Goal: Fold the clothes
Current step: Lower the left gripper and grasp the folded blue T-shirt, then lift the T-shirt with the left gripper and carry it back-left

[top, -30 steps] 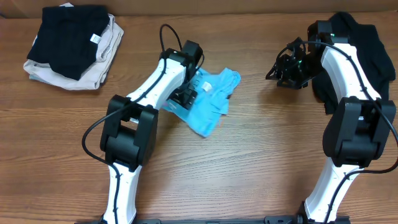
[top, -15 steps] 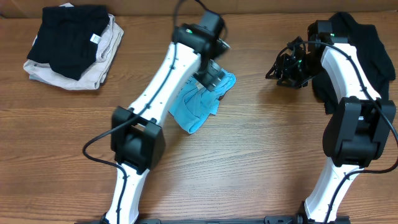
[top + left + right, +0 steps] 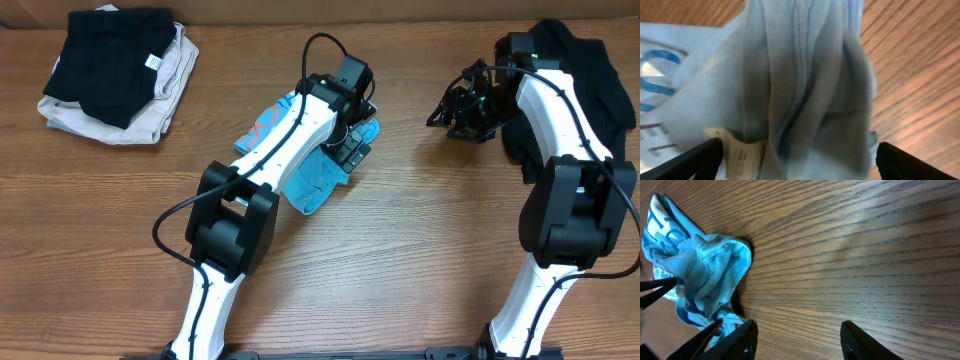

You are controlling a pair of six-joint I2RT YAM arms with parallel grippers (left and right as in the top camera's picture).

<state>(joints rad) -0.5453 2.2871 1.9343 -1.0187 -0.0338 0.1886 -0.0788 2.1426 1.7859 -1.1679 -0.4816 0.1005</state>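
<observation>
Next, my left gripper moves down onto the bunched folds of the light blue T-shirt [image 3: 308, 188] and closes, since that cloth lies below it between its open fingers.
The light blue T-shirt [image 3: 308, 188] lies crumpled at the table's middle, its lettered part showing to the upper left [image 3: 262, 124]. My left gripper [image 3: 350, 142] hangs right over its right end. In the left wrist view the shirt [image 3: 805, 75] fills the frame, and my left gripper [image 3: 800, 160] has its fingers wide apart with bunched cloth between them. My right gripper [image 3: 450, 112] is open and empty above bare wood to the right. The right wrist view shows my right gripper [image 3: 797, 335] open, with the shirt [image 3: 700, 275] at the left. A black top [image 3: 110, 60] lies folded at the far left.
The black top rests on a beige garment [image 3: 165, 95] at the back left corner. Another black garment [image 3: 592, 62] lies at the back right, beneath my right arm. The table [image 3: 420, 250] is wood.
My left arm swung from the shirt's left side up and over to its right end. The shirt stayed in about the same place on the table, its lettering uncovered as the arm moved away. The right arm stayed still.
</observation>
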